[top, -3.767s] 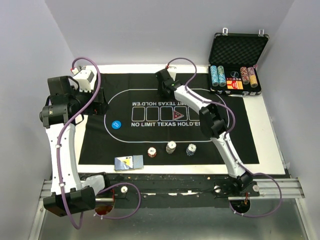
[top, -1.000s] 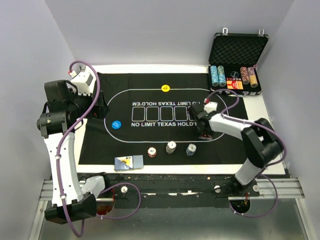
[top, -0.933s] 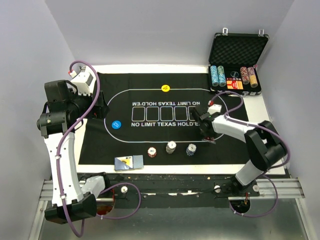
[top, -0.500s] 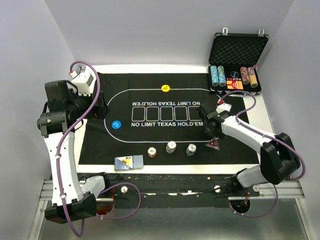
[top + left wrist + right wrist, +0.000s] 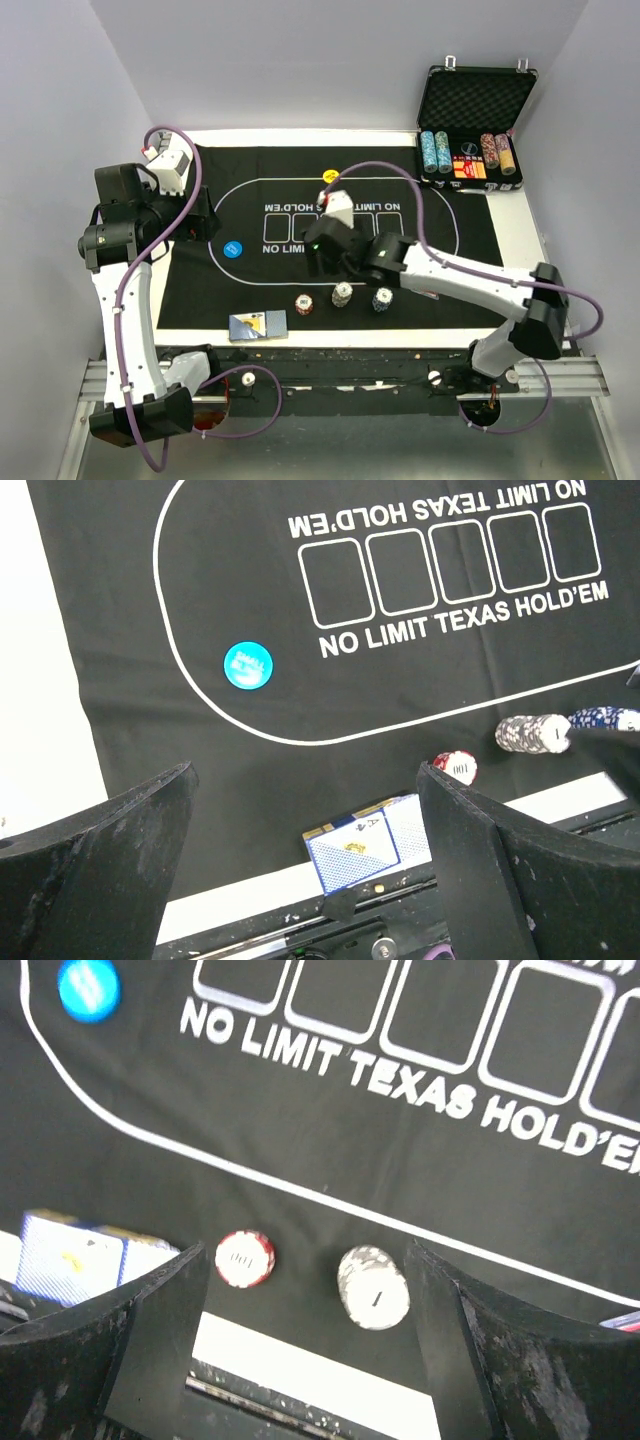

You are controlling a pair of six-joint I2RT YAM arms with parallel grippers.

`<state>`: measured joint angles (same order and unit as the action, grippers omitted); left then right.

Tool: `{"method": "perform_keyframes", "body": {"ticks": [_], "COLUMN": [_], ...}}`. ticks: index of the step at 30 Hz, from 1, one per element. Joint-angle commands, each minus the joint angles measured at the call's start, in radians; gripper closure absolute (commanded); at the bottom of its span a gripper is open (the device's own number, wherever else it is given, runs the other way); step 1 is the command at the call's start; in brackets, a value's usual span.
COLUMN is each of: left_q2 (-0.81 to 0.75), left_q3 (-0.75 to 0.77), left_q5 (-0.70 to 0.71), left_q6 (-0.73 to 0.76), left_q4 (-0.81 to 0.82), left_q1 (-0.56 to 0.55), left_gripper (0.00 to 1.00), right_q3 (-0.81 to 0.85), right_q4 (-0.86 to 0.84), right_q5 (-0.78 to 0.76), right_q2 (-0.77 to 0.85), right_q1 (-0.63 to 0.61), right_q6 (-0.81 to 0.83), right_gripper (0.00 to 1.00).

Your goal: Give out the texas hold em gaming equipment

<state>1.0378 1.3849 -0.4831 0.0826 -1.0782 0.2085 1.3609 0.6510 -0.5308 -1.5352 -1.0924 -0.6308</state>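
The right gripper moves back and toward the card deck (image 5: pixel 258 325) and lowers onto the red chips (image 5: pixel 245 1258) next.
Three short chip stacks sit near the mat's front edge: red (image 5: pixel 304 303), white (image 5: pixel 342 295) and blue (image 5: pixel 381 299). A blue-backed card deck (image 5: pixel 258 325) lies left of them. On the mat's left is a blue button (image 5: pixel 232 248), and at the far side a yellow button (image 5: pixel 329 177). My right gripper (image 5: pixel 325 262) hovers open just behind the chips. In its wrist view the red chips (image 5: pixel 245 1258) and white chips (image 5: pixel 373 1287) show between the fingers (image 5: pixel 150 1330), untouched. My left gripper (image 5: pixel 200 215) hangs open and empty at the mat's left edge, high above the cards (image 5: pixel 360 845).
The open black case (image 5: pixel 475 100) stands at the back right and holds several chip rows and a card box. My right arm stretches across the mat's (image 5: pixel 250 290) right half. The table's front rail runs just below the cards and chips.
My right gripper opened, left the dark red triangular marker on the mat's right front, and swung left to hover behind the chip stacks. The left arm stayed put.
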Motion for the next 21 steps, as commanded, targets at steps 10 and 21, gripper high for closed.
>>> {"method": "perform_keyframes", "body": {"ticks": [10, 21], "left_q2": [-0.021, -0.042], "left_q3": [-0.018, -0.010], "left_q5": [0.021, 0.038], "left_q6": [-0.029, -0.011], "left_q4": [0.011, 0.006], "left_q1": [0.006, 0.005], "left_gripper": [0.01, 0.01], "right_q3": [0.039, 0.069], "right_q4": [-0.021, -0.054], "right_q5": [0.098, 0.127], "right_q2": [-0.321, -0.433], "right_q1": [-0.155, -0.155], "right_q6": [-0.030, -0.041], "right_gripper": [0.09, 0.12]}}
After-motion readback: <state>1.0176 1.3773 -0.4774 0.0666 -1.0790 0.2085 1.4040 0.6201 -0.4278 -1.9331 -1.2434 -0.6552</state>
